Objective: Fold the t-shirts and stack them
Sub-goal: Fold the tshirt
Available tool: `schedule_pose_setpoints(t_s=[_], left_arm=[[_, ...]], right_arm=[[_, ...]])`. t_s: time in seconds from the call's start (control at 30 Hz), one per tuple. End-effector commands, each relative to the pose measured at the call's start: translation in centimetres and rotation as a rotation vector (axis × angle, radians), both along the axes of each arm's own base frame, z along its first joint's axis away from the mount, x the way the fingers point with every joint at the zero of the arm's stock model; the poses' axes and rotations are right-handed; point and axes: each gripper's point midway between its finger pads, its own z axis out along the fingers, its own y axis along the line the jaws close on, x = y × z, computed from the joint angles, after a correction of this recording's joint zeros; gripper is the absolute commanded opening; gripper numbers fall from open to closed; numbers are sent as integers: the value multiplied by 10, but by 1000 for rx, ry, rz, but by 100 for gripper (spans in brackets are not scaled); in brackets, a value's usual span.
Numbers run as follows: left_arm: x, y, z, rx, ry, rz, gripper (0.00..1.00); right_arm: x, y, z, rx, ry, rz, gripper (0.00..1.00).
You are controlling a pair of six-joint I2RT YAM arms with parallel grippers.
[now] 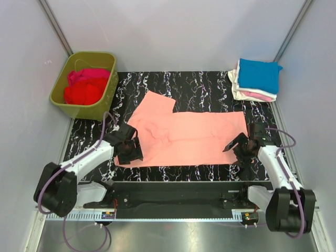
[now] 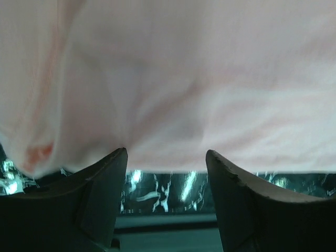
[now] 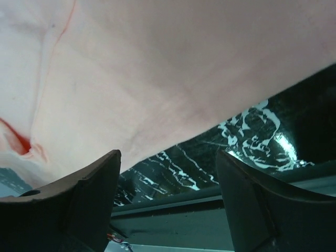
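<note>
The sleeve sticks out past the shirt's body, so my left gripper should move outward from the near side edge to the sleeve's far corner nearest the tub.
A salmon-pink t-shirt [image 1: 184,137] lies spread flat across the black marbled mat [image 1: 199,84], one sleeve pointing to the far left. My left gripper [image 1: 131,149] stands open at the shirt's near-left corner. In the left wrist view its fingertips [image 2: 118,157] sit at the pink hem [image 2: 168,105] with the cloth's edge and mat showing between them. My right gripper [image 1: 240,147] is open at the shirt's near-right corner. The right wrist view shows the pink cloth [image 3: 157,68] ending just ahead of the gap between the jaws. Folded tees, a bright blue one [image 1: 258,75] on top of pale ones, are stacked at the far right.
An olive-green tub [image 1: 84,84] at the far left holds red [image 1: 81,93] and magenta [image 1: 89,74] shirts. White walls close in the sides and back. The arm bases and a metal rail [image 1: 173,215] run along the near edge.
</note>
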Motion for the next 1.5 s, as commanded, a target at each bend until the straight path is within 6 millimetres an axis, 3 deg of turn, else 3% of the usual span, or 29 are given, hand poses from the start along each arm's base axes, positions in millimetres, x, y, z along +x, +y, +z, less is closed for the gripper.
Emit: schedule_pose_setpoints(t_s=[0.0,0.07,0.1,0.17,0.2,0.23,0.27,0.3,0.37,0.4,0.47,0.5,0.53,0.57,0.6,0.67,0.7,0.77,0.87,1.0,1.23,1.47], left_arm=[[-11,-8,23,-65,-15,33,68],[-1,-5,40,-39,-67,-6,73],[22,1,60,13,-152,4,74],[46,4,75,59,-195,-55,75],[75,0,95,56,-243,-52,75],[91,-1,103,60,-268,-59,75],[117,-6,132,47,-343,-88,75],[139,-4,128,61,-336,-80,75],[173,-7,138,59,-380,-113,75],[207,-7,145,53,-415,-102,75],[237,-13,147,14,-434,-138,75],[269,-11,148,5,-456,-125,75],[284,-11,146,-7,-463,-126,75],[307,-14,167,-44,-520,-140,75],[325,-16,138,-53,-471,-146,74],[359,-23,124,-98,-469,-162,75],[369,-27,120,-121,-471,-169,74],[395,-34,108,-175,-481,-176,75],[421,-35,93,-227,-500,-144,76],[437,-34,73,-284,-500,-102,77],[428,-43,25,-323,-411,-88,69],[416,-52,16,-345,-383,-112,54]], right_arm=[[-11,5,18,35,2,-54,81],[2,5,38,32,-80,-33,82],[8,6,46,31,-115,-13,82],[28,8,66,31,-230,42,82],[34,17,75,78,-267,84,82],[45,23,81,102,-331,117,82],[48,34,85,159,-360,159,84],[55,41,79,178,-384,186,84],[57,49,68,198,-363,213,86],[59,62,57,242,-360,262,86],[57,83,49,308,-369,326,86],[57,93,42,338,-403,362,87],[54,101,38,350,-413,395,87],[47,104,26,351,-404,403,88],[52,106,25,346,-447,418,88],[42,112,13,364,-440,452,88],[49,116,16,368,-504,471,89],[45,121,16,408,-519,496,88],[46,122,19,414,-556,510,90],[48,123,14,421,-552,507,90],[50,126,8,443,-526,512,89],[50,127,7,445,-522,514,90]])
